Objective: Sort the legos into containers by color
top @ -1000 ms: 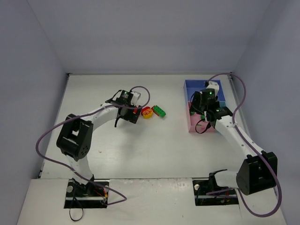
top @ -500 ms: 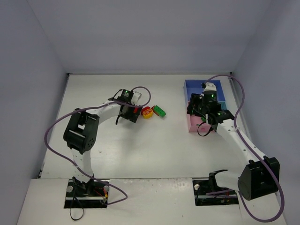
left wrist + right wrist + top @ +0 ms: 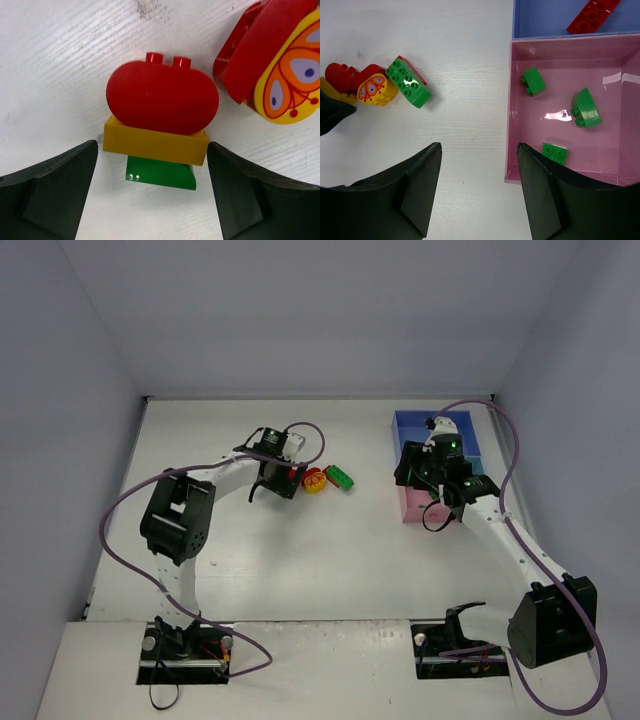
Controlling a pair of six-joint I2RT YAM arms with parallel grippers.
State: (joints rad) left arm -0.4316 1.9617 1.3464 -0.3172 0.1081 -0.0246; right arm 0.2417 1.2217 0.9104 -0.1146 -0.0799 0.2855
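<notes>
I will next ease my left gripper outward and close it on the ends of the yellow brick, because the stack lies between my open fingers and reaches outward past their ends.
A stack of legos, a rounded red brick (image 3: 162,97) on a yellow brick (image 3: 155,145) with a green brick (image 3: 160,173) under it, lies on the table between the fingers of my left gripper (image 3: 152,145), which is open and not touching it. A red and yellow butterfly brick (image 3: 280,85) lies just to the right of the stack. My right gripper (image 3: 479,146) hangs open and empty over the table, beside the left wall of the pink container (image 3: 509,115). Three green legos (image 3: 585,109) lie in that container. A red lego (image 3: 592,15) lies in the blue container (image 3: 540,35).
A green brick (image 3: 409,89) on a red one lies on the table right of the butterfly brick (image 3: 376,89). In the top view the joined containers (image 3: 412,512) sit at the right, near the side wall, with the small light-blue one (image 3: 472,462) behind my right arm.
My left gripper has edged right, closer to the bricks, and its arm has shifted. My right gripper has moved left from over the pink container to its left edge.
</notes>
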